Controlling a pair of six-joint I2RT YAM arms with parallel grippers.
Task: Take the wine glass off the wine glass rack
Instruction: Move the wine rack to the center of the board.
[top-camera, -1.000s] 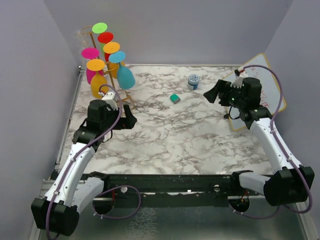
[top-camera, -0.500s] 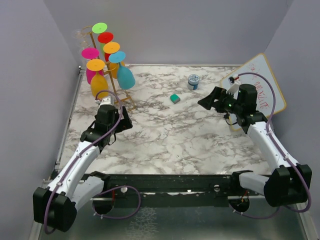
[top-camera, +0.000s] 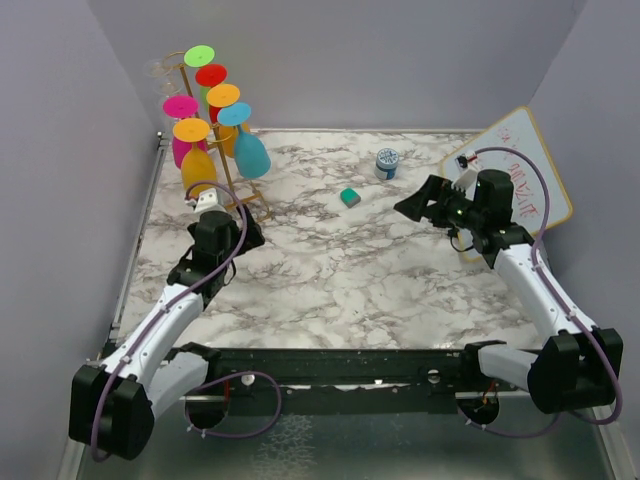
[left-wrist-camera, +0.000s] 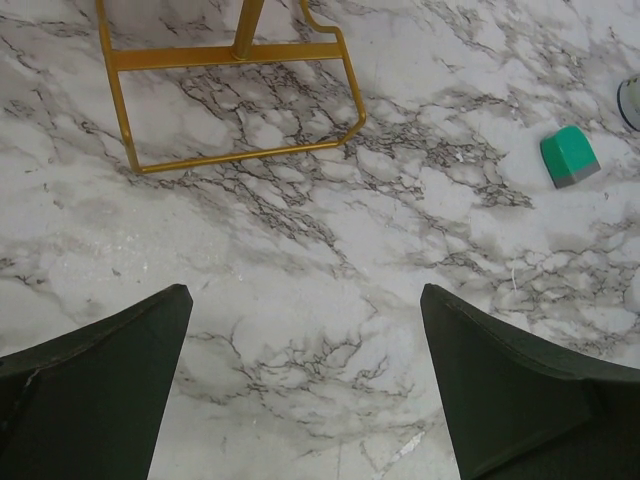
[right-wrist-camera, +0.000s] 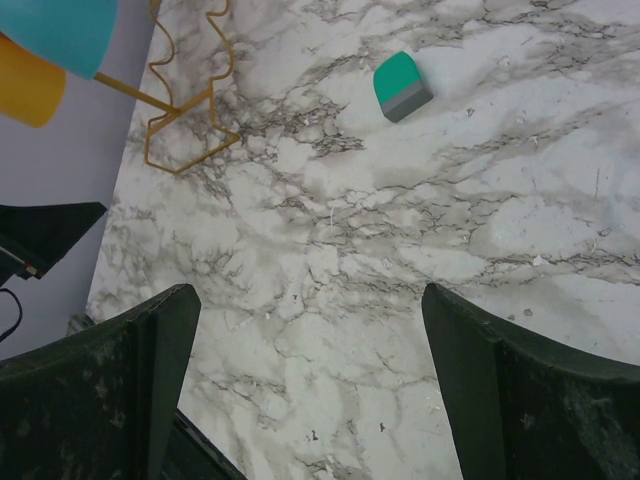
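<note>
The left gripper moves down and outward next, onto the thin bare wire of the rack base's near corner toward the block (left-wrist-camera: 355, 130).
The gold wire wine glass rack (top-camera: 225, 165) stands at the table's back left, hung with several upside-down coloured wine glasses: a blue one (top-camera: 250, 152), an orange one (top-camera: 196, 165), pink, red, green and yellow. Its open wire base shows in the left wrist view (left-wrist-camera: 235, 100) and in the right wrist view (right-wrist-camera: 185, 120), where the blue glass (right-wrist-camera: 60, 30) and the orange glass (right-wrist-camera: 25, 90) show at the top left. My left gripper (top-camera: 248, 232) is open and empty, just in front of the rack's base. My right gripper (top-camera: 412, 205) is open and empty, over the table's right middle.
A small green and grey block (top-camera: 349, 197) lies at the table's middle back; it also shows in the left wrist view (left-wrist-camera: 570, 157) and the right wrist view (right-wrist-camera: 402, 86). A blue-lidded jar (top-camera: 387, 162) stands behind it. A whiteboard (top-camera: 520, 170) leans at the right wall.
My left gripper has moved back toward the rack's base. My right gripper has moved left and forward, away from the whiteboard. Both stay open.
</note>
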